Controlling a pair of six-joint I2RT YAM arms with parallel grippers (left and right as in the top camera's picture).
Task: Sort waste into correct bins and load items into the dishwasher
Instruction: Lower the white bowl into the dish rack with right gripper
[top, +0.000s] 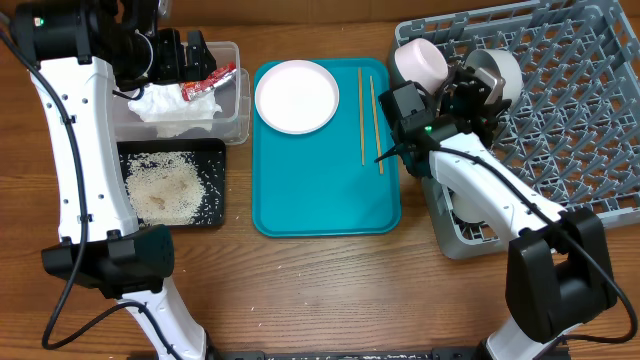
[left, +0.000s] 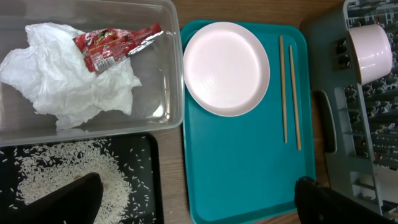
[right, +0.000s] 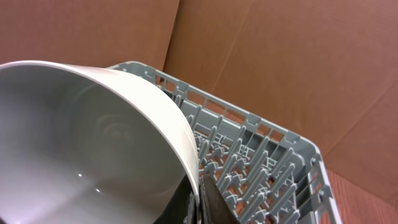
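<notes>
The right gripper lowers the still raised bowl onto the rack's wires (top: 458, 57) beside the light pink bowl, toward its neighbour, and releases the bowl's rim next, since they stand below.
My right gripper (right: 198, 199) is shut on the rim of a white bowl (right: 93, 137), held tilted over the left part of the grey dish rack (top: 560, 110); both also show in the overhead view, gripper (top: 470, 92) and bowl (top: 500, 70). A second, light pink bowl (top: 420, 62) lies in the rack's left corner. My left gripper (left: 199, 205) is open and empty, high over the clear tub (top: 235, 105), which holds the crumpled napkin (left: 68, 81) and red wrapper (left: 112, 43). Rice (left: 56, 171) lies in the black tray (left: 146, 186). The white plate (left: 225, 67) and chopsticks (left: 288, 87) lie on the teal tray.
The teal tray (top: 320, 190) sits between the bins and the rack. A white item (top: 465, 208) shows in the rack's side compartment under my right arm. Brown cardboard walls stand behind the rack. A few rice grains lie loose in the black tray.
</notes>
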